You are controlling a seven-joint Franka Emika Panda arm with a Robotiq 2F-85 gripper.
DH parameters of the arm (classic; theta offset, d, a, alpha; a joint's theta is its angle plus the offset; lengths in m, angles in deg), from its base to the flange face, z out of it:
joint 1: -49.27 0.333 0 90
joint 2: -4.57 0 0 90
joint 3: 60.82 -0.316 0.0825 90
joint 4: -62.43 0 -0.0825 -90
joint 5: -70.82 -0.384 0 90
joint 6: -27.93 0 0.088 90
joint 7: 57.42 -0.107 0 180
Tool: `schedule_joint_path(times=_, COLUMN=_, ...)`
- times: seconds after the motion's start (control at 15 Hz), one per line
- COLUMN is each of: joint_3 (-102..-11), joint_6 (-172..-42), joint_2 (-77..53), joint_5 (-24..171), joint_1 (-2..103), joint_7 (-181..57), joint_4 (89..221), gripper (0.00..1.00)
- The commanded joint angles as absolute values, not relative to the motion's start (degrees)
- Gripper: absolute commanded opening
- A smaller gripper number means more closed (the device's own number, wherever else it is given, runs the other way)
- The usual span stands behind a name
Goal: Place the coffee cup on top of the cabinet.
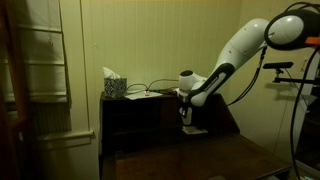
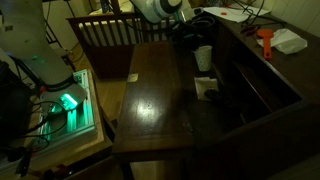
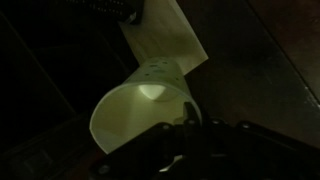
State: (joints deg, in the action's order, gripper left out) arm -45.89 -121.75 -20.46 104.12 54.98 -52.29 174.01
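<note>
I will raise my gripper next, move it toward the tissue box and lower it to let go of the cup on the cabinet's flat top (image 1: 154, 94), because that top is higher than the cup.
The coffee cup (image 3: 138, 108) is a small white cup. In the wrist view I see its open mouth, and my gripper (image 3: 186, 122) has a finger over its rim. In both exterior views the cup (image 1: 186, 114) (image 2: 204, 58) hangs from my gripper (image 1: 186, 103) (image 2: 194, 42) a little above the cabinet's lower desk surface (image 1: 215, 150). The cabinet (image 2: 150, 110) is dark brown wood. Its flat top (image 1: 150, 96) lies to the side of the cup and higher than it. The gripper looks shut on the cup's rim.
A patterned tissue box (image 1: 114, 86) stands on the cabinet top with cables beside it. A white paper (image 1: 193, 130) (image 2: 207, 90) lies on the desk surface below the cup. An orange object (image 2: 266, 41) and a white thing (image 2: 290, 41) lie on the cabinet top. A wooden railing (image 2: 105, 30) stands behind.
</note>
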Motion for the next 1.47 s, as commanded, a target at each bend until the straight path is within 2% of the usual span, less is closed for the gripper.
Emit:
schedule_joint_path(times=0.0, joint_3=-52.49, joint_6=-113.80, joint_2=-7.12, joint_5=101.77, joint_1=52.75, joint_7=-42.60, joint_4=180.68, gripper=0.03)
schedule_joint_path(times=0.27, joint_3=-58.62, joint_6=-102.71, joint_2=2.23, joint_5=89.41, joint_1=51.10, joint_7=-33.35, joint_4=178.28, gripper=0.04)
schedule_joint_path(times=0.53, joint_3=-59.32, joint_6=-96.42, joint_2=2.72, joint_5=80.29, joint_1=50.69, joint_7=-29.16, joint_4=166.54, gripper=0.04)
schedule_joint_path(times=1.07, joint_3=-60.18, joint_6=-94.18, joint_2=-12.69, joint_5=70.32, joint_1=47.76, joint_7=-19.66, joint_4=140.38, gripper=0.03)
schedule_joint_path(times=1.4, joint_3=-61.28, joint_6=-93.71, joint_2=-25.51, joint_5=72.59, joint_1=46.55, joint_7=-21.79, joint_4=126.88, gripper=0.03)
